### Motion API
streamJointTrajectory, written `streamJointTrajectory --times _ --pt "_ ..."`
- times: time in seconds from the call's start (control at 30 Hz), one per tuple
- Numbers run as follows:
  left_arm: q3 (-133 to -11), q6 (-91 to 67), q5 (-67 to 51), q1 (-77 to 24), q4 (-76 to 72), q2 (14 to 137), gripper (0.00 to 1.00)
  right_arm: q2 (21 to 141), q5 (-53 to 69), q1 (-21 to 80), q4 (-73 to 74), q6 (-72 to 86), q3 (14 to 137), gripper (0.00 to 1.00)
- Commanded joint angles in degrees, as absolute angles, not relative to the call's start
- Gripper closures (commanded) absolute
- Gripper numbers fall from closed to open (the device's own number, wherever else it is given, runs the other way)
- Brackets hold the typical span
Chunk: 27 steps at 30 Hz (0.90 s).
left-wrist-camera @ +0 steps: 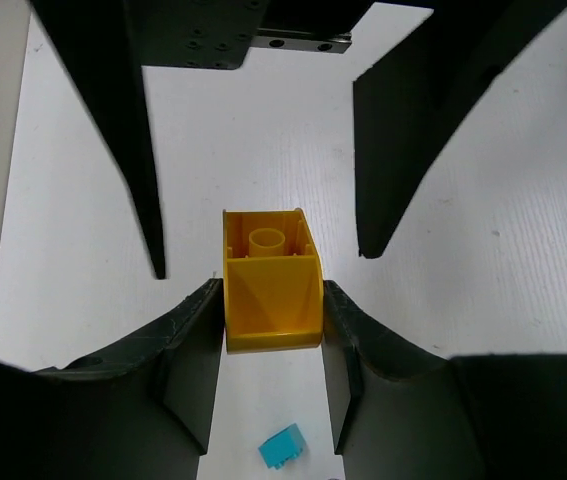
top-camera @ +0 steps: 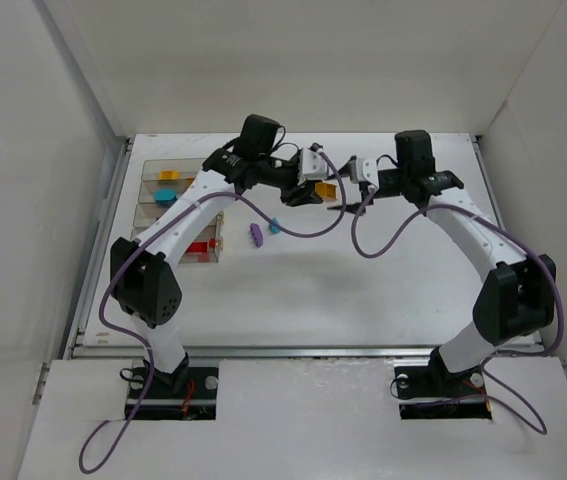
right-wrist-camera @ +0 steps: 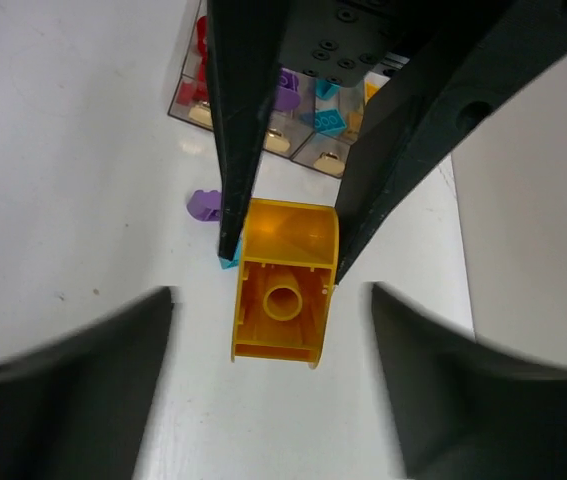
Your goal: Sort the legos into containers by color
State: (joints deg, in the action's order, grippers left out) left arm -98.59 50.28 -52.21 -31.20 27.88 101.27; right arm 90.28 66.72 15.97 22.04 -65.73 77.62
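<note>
My left gripper swings to the left in the top view next and brings the yellow-orange lego (top-camera: 327, 190) down over the farthest container, where orange legos already lie.
A yellow-orange lego (top-camera: 327, 190) hangs above the table at the middle back. My left gripper (left-wrist-camera: 271, 330) is shut on it, with both pads pressed against the sides of the brick (left-wrist-camera: 271, 295). My right gripper (right-wrist-camera: 271, 292) faces it from the other side and stands open, its fingers wide of the brick (right-wrist-camera: 283, 290) and not touching it. On the table below lie a cyan lego (left-wrist-camera: 281, 445) and a purple lego (top-camera: 256, 235). The containers (top-camera: 185, 163) stand at the left, holding orange, cyan and red bricks; the right wrist view shows purple ones too.
The left arm reaches over the containers (right-wrist-camera: 308, 150) and hides part of them in the top view. White walls close the table in at the left, back and right. The loose purple lego (right-wrist-camera: 203, 205) and cyan lego (top-camera: 274, 227) lie just right of the bins.
</note>
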Motion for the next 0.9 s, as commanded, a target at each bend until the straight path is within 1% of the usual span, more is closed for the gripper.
streamJointTrajectory --times 0.0,0.07,0.1,0.17,0.2,0.23,0.3,0.33,0.37,0.4,0.47,0.6,0.7,0.87 --pt "-98.09 46.85 -51.43 -31.2 25.84 97.91 1.0 90.7 70.4 16.17 24.69 -67.68 80.94 0.0" --pt "-97.39 45.1 -51.42 -29.72 25.14 97.91 1.0 91.23 68.82 16.17 26.53 -67.15 81.56 0.0" --pt "-96.6 43.35 -51.42 -28.75 22.53 97.39 1.0 91.23 68.21 16.17 27.76 -67.15 82.08 0.0" --pt "-93.35 38.0 -48.35 -26.47 18.3 96.77 1.0 91.76 65.76 16.17 27.77 -65.66 82.09 0.0" --pt "-92.21 32.49 -46.86 -23.93 16.02 96.16 1.0 91.76 65.05 16.17 27.77 -64.87 81.48 0.0" --pt "-89.94 29.56 -42.93 -22.43 11.3 96.15 1.0 91.76 64.34 16.17 25.34 -62.34 81.47 0.0" --pt "-87.81 24.81 -38.61 -18.13 7.4 95.63 1.0 91.76 61.71 16.17 20.86 -56.63 78.94 0.0" --pt "-87.02 22.35 -36.58 -16.71 5.03 95.62 1.0 91.15 60.48 16.17 17.78 -48.25 78.14 0.0" --pt "-86.32 21.8 -32.56 -15.39 4.23 95.62 1.0 90.62 58.55 16.17 11.84 -44.25 77.44 0.0" --pt "-85.61 21.8 -30.95 -12.94 4.22 96.15 1.0 90.62 55.14 16.17 10.73 -41.95 77.43 0.0" --pt "-85.61 21.8 -29.45 -10.56 3.6 97.55 1.0 91.14 52.66 16.69 10.72 -38.43 78.66 0.0" --pt "-89.11 24.33 -27.25 -5.64 7.46 103.0 1.0 94.12 47.03 16.7 10.72 -30.6 82.43 0.0" --pt "-89.65 25.66 -25.15 -1.5 6.78 107.31 1.0 96.06 44.48 17.23 10.72 -28.56 84.37 0.0" --pt "-91.93 28.65 -23.74 1.14 7.03 111.87 1.0 96.68 41.04 19.6 10.11 -28.56 84.98 0.0"
